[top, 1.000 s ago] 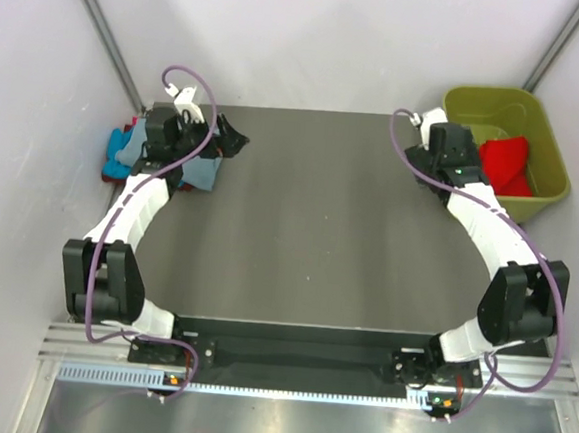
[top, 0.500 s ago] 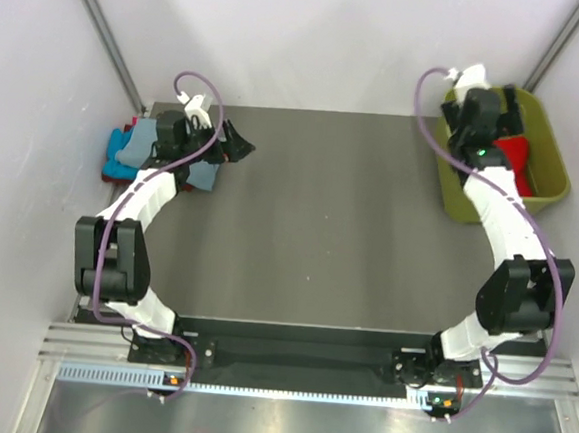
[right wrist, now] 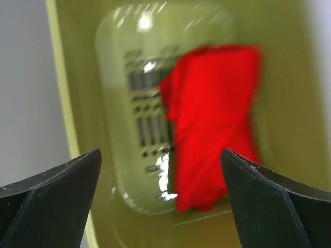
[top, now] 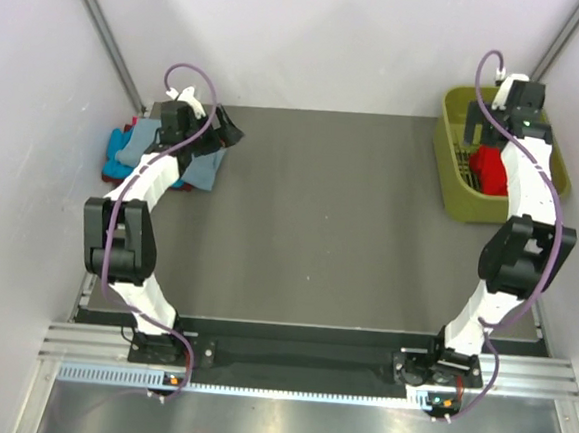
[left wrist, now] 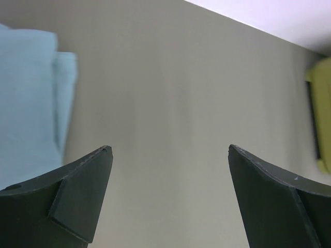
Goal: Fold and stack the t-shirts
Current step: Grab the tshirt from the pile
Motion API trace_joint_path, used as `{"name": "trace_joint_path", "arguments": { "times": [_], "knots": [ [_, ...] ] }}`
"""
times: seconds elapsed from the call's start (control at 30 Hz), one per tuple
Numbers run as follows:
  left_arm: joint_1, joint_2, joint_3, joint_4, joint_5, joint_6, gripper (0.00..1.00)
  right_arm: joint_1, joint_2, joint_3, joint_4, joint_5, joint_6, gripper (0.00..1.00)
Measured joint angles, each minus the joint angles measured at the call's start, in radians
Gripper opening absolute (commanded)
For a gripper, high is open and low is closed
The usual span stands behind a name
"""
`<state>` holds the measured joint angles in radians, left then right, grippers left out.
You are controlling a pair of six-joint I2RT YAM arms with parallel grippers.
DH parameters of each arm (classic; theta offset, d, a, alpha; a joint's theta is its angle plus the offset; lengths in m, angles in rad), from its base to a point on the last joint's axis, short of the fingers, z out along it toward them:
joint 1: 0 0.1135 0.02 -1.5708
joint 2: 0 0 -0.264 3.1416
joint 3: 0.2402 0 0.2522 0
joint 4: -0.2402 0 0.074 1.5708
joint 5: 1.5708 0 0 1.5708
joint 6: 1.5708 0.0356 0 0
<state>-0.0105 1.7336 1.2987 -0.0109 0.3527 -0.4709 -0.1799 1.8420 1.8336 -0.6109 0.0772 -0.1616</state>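
Observation:
The bright red t-shirt lies below my right gripper on the basket bottom. I will next lower the gripper's open fingers into the basket onto the bunched cloth (top: pixel 490 169) (right wrist: pixel 211 121).
A bright red t-shirt (top: pixel 490 170) lies bunched in the olive-green basket (top: pixel 452 167) at the table's far right; in the right wrist view it (right wrist: pixel 214 119) fills the right half of the basket floor (right wrist: pixel 134 134). My right gripper (right wrist: pixel 160 155) hangs open above the basket, holding nothing. A stack of shirts sits at the far left edge: grey-blue (top: pixel 201 170), turquoise (top: pixel 124 149) and a bit of red. My left gripper (top: pixel 226 131) is open and empty just right of that stack; the grey-blue cloth (left wrist: pixel 26 98) shows at the left of its wrist view.
The dark table (top: pixel 319 219) lies between the two arms. White walls close the cell on the left, back and right. The basket's edge (left wrist: pixel 319 119) shows far off in the left wrist view.
My right gripper has swung to the right and back over the basket, above the red shirt. My left gripper stayed by the stack, shifting only slightly.

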Motion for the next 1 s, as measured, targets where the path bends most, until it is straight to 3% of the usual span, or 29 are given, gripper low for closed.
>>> {"name": "trace_joint_path", "arguments": {
  "times": [0.3, 0.43, 0.5, 0.63, 0.8, 0.83, 0.9, 0.93, 0.97, 1.0],
  "knots": [
    [-0.001, 0.140, 0.126, -0.076, -0.090, 0.105, 0.99, -0.054, 0.156, 0.037, -0.059, -0.091, 0.051, 1.00],
    [-0.009, 0.202, 0.180, -0.119, -0.075, 0.199, 0.93, -0.090, 0.212, 0.074, -0.059, -0.093, 0.060, 1.00],
    [-0.019, 0.236, 0.214, -0.144, -0.047, 0.299, 0.99, -0.099, 0.238, 0.093, -0.052, -0.090, 0.060, 1.00],
    [-0.052, 0.272, 0.253, -0.183, -0.039, 0.397, 0.99, -0.105, 0.314, 0.156, -0.044, -0.085, 0.059, 1.00],
    [-0.088, 0.301, 0.282, -0.194, -0.037, 0.430, 0.99, -0.105, 0.415, 0.227, -0.023, -0.073, 0.058, 0.97],
    [-0.092, 0.310, 0.296, -0.198, -0.038, 0.429, 0.99, -0.105, 0.433, 0.235, -0.020, -0.069, 0.058, 0.93],
    [-0.094, 0.332, 0.326, -0.209, -0.027, 0.429, 0.99, -0.106, 0.460, 0.242, -0.013, -0.054, 0.053, 0.69],
    [-0.094, 0.338, 0.335, -0.216, -0.022, 0.432, 0.99, -0.106, 0.472, 0.242, -0.010, -0.045, 0.050, 0.53],
    [-0.094, 0.341, 0.338, -0.225, -0.016, 0.436, 0.99, -0.107, 0.480, 0.242, -0.006, -0.033, 0.051, 0.28],
    [-0.094, 0.342, 0.339, -0.235, -0.007, 0.439, 0.99, -0.107, 0.487, 0.242, -0.003, -0.023, 0.051, 0.19]
  ]
}}
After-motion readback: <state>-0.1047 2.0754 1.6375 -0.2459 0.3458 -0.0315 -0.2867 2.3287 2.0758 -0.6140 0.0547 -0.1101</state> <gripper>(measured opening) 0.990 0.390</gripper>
